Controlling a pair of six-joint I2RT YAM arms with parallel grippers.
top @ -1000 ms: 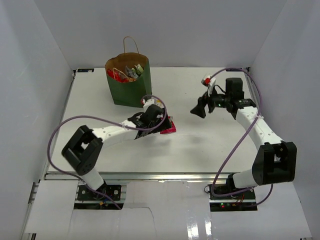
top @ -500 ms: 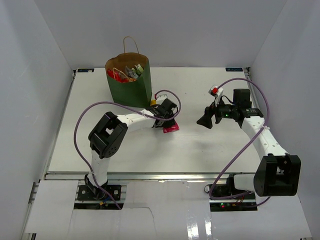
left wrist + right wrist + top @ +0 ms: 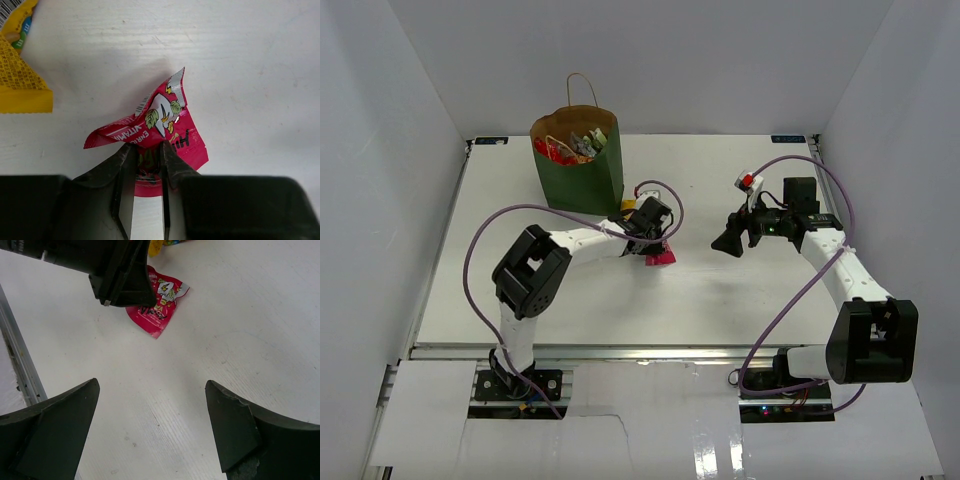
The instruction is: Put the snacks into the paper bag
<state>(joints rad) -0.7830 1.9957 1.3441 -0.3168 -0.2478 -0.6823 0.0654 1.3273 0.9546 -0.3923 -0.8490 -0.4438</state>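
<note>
The bag's opening (image 3: 577,140) is outward, to the gripper's left in the top view, so I should next lift my left gripper over the bag's high rim and let go of the pink packet from above the opening.
A pink snack packet (image 3: 165,125) lies crumpled on the white table, right of the dark green paper bag (image 3: 578,180). My left gripper (image 3: 149,150) is shut on the packet's near edge, the foil bunched between its jaws. From above, that gripper (image 3: 653,243) is low at the packet (image 3: 661,256). A yellow packet (image 3: 20,75) lies just beside it, close to the bag's foot. Several snacks (image 3: 570,146) show inside the bag's mouth. My right gripper (image 3: 151,385) hovers open and empty, facing the pink packet (image 3: 159,310).
White walls enclose the table on three sides. The bag's looped handle (image 3: 582,85) stands above its rim. Purple cables arc from both arms. A metal rail (image 3: 620,352) runs along the near edge.
My left gripper moved right to the pink packet and closed its jaws on it, crumpling it. The right arm drew back to the right and lower, staying open.
</note>
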